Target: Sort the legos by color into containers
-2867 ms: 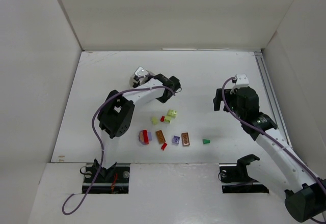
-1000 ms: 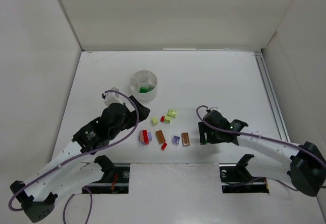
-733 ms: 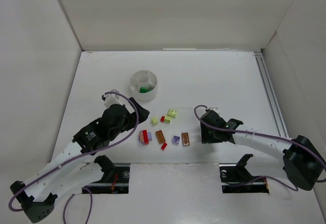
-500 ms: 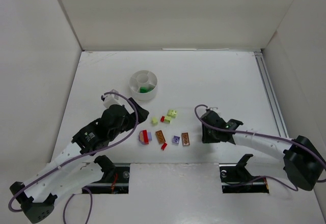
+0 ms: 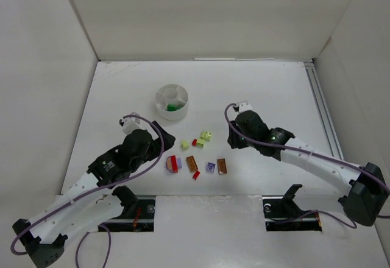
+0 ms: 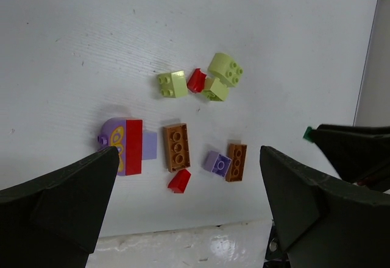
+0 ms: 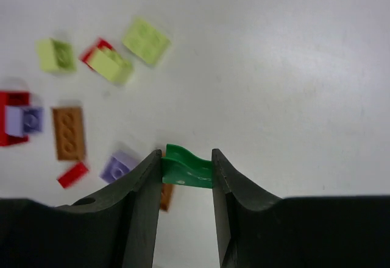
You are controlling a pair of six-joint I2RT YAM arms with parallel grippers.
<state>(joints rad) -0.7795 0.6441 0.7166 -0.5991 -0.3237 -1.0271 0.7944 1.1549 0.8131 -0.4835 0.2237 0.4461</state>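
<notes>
Next, my right gripper swings outward and to the left in the top view, over one section of the tub point(image 5: 173, 107) that holds a green lego.
My right gripper point(image 7: 186, 172) is shut on a small green lego point(image 7: 187, 168) and holds it above the table; the top view puts this gripper point(image 5: 234, 136) right of the pile. The pile has pale yellow legos point(image 5: 206, 136), a red-and-lavender piece point(image 5: 173, 164), two orange-brown bricks point(image 5: 192, 164), a lavender brick point(image 5: 211, 167) and small red ones point(image 5: 196, 175). My left gripper point(image 6: 189, 204) hangs open over the same pile point(image 6: 176, 147), holding nothing; in the top view it point(image 5: 166, 143) is at the pile's left. The round white containers tub point(image 5: 158, 99) stands beyond, with green legos point(image 5: 173, 106) in one wedge.
White walls box in the table on three sides. A rail point(image 5: 320, 106) runs along the right edge. The arm bases and a raised white ledge point(image 5: 207, 219) line the near edge.
My right gripper has shut on the green lego, lifted it off the table and carried it up and to the left. The left arm has moved away from the tub and opened its gripper.
</notes>
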